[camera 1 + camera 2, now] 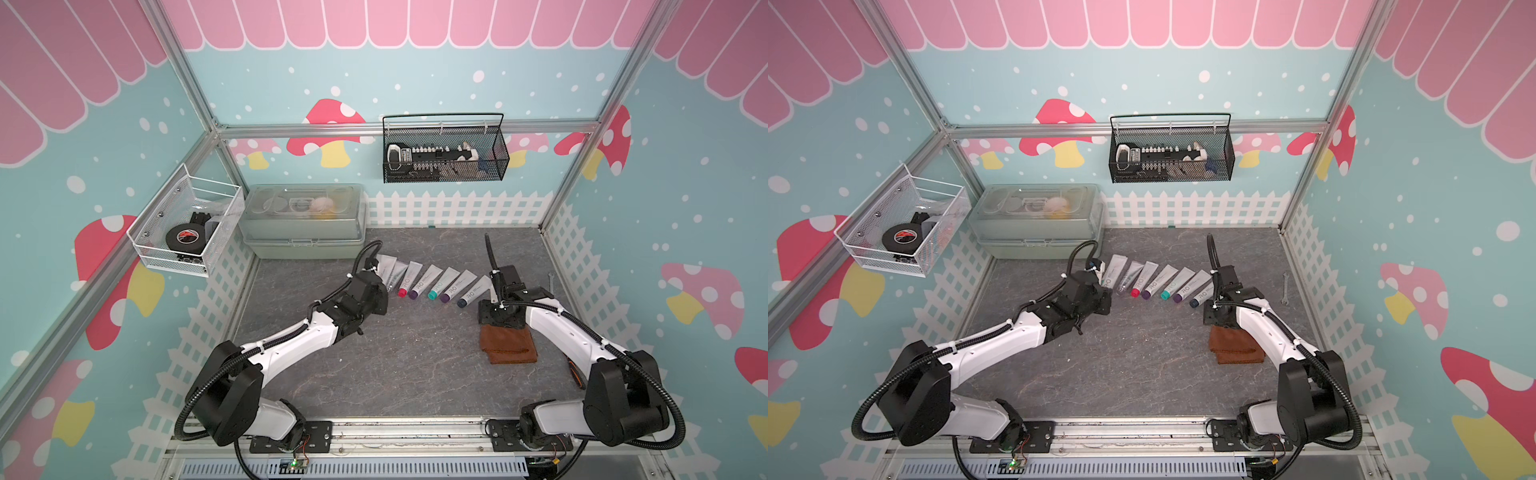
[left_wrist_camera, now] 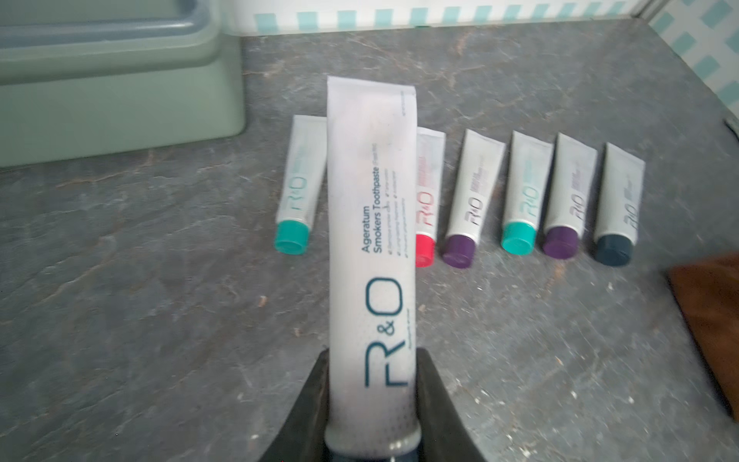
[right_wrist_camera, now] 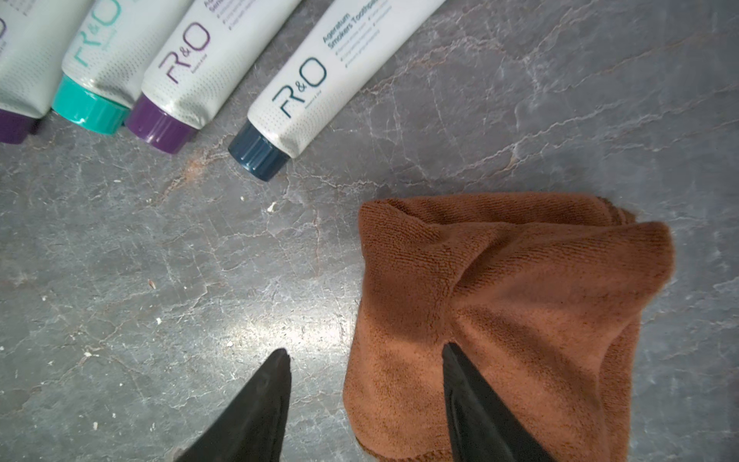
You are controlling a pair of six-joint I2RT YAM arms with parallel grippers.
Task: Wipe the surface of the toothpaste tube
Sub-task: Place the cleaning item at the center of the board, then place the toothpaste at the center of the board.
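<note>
The left gripper lowers onto the tabletop (image 2: 237, 231) beside the row's end tube by the green box next and releases the white tube, since that spot is bare.
My left gripper (image 2: 372, 424) is shut on the cap end of a white toothpaste tube (image 2: 372, 208) printed R&O. The tube's surface looks greyish, and it sticks out over the row of tubes lying on the table. In both top views the left gripper (image 1: 386, 291) (image 1: 1115, 295) holds this tube (image 1: 397, 274) (image 1: 1130, 275) at the row's left end. A folded brown cloth (image 3: 512, 304) (image 1: 509, 349) (image 1: 1237, 351) lies on the grey table. My right gripper (image 3: 366, 350) (image 1: 496, 322) hangs open at the cloth's edge, one finger (image 3: 472, 392) over the cloth, the other over bare table.
Several more tubes (image 1: 436, 282) with red, purple, teal and navy caps lie in a row; the navy-capped one (image 3: 320, 76) is nearest the cloth. A green lidded box (image 1: 303, 224) stands at the back left. A small wrench (image 1: 550, 282) lies by the right wall. Wire baskets (image 1: 444, 153) hang on the walls.
</note>
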